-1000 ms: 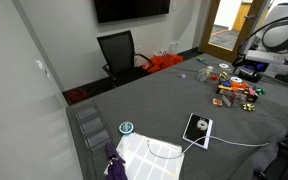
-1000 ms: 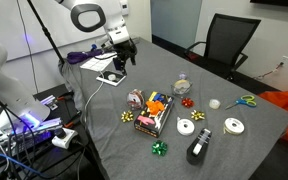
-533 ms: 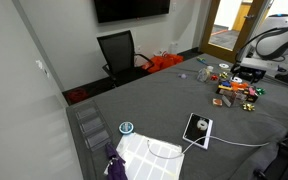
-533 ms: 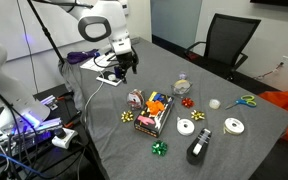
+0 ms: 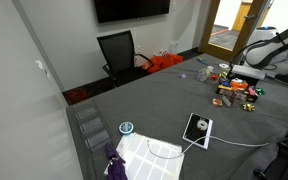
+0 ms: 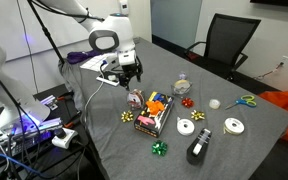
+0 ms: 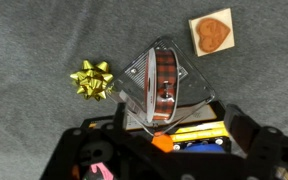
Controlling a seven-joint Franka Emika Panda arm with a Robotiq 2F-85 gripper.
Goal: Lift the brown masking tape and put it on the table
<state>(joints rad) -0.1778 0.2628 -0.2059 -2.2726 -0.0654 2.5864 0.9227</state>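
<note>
My gripper goes down to the plaid ribbon [image 7: 162,85] next, with its fingers on either side of the spool in the clear container.
What the job calls the brown masking tape [image 7: 162,85] is a plaid ribbon spool, a reddish-brown roll standing on edge inside a clear plastic holder, at the end of a tray of coloured items. It also shows in an exterior view [image 6: 136,99]. My gripper [image 7: 169,150] is open and empty, with its two dark fingers spread at the bottom of the wrist view. In an exterior view the gripper [image 6: 126,72] hangs a little above and beside the ribbon spool without touching it. The dark grey table [image 6: 234,155] lies under everything and also shows in an exterior view [image 5: 154,100].
A gold bow [image 7: 91,78] lies beside the ribbon spool and a heart-shaped piece on a square card [image 7: 212,32] lies beyond it. The tray of coloured items [image 6: 156,112], white tape rolls [image 6: 186,126], a green bow [image 6: 160,149] and scissors [image 6: 244,101] lie nearby. A black chair [image 6: 229,40] stands behind the table.
The arm has dropped lower, bringing the open gripper down toward the ribbon spool. The objects have not moved.
</note>
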